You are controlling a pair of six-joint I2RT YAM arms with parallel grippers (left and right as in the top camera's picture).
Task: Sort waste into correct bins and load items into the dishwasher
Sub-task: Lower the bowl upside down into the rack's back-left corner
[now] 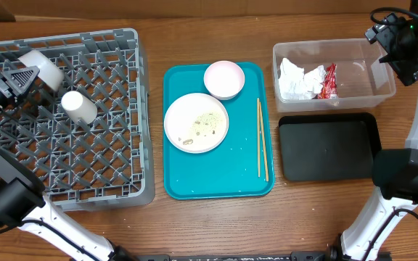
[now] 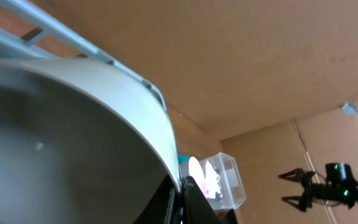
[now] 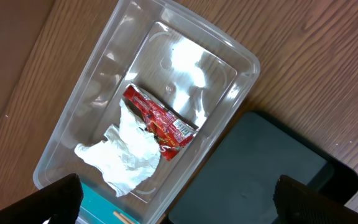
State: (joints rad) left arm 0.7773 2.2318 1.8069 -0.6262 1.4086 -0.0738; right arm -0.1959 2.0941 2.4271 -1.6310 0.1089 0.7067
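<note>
The grey rack's slots lie below my left gripper, so it will next bring the tilted bowl down into them beside the white cup (image 1: 78, 106) and let go of the bowl's rim there.
In the grey dish rack (image 1: 115, 167) at the left, my left gripper (image 1: 20, 77) is shut on the rim of the white bowl (image 1: 41, 64), which is tilted on its side. In the left wrist view that bowl (image 2: 61, 137) fills the lower left of the frame, with my gripper (image 2: 180, 186) pinching its edge. A small white cup (image 1: 78, 106) lies in the rack. The plate (image 1: 197, 122) with food scraps (image 1: 203, 125), the pink-white bowl (image 1: 224, 79) and the chopsticks (image 1: 262, 138) sit on a teal tray (image 1: 223, 177). My right gripper (image 3: 182, 205) hangs open above the clear tub (image 3: 185, 56), which holds the napkin (image 3: 126, 152) and the red wrapper (image 3: 160, 118).
The black tray (image 1: 329, 147) lies in front of the clear tub (image 1: 369, 80), and in the right wrist view a narrow strip of wood parts the black tray (image 3: 260, 174) from the tub's side. Cardboard walls stand behind the table. Both arm bases sit at the front edge.
</note>
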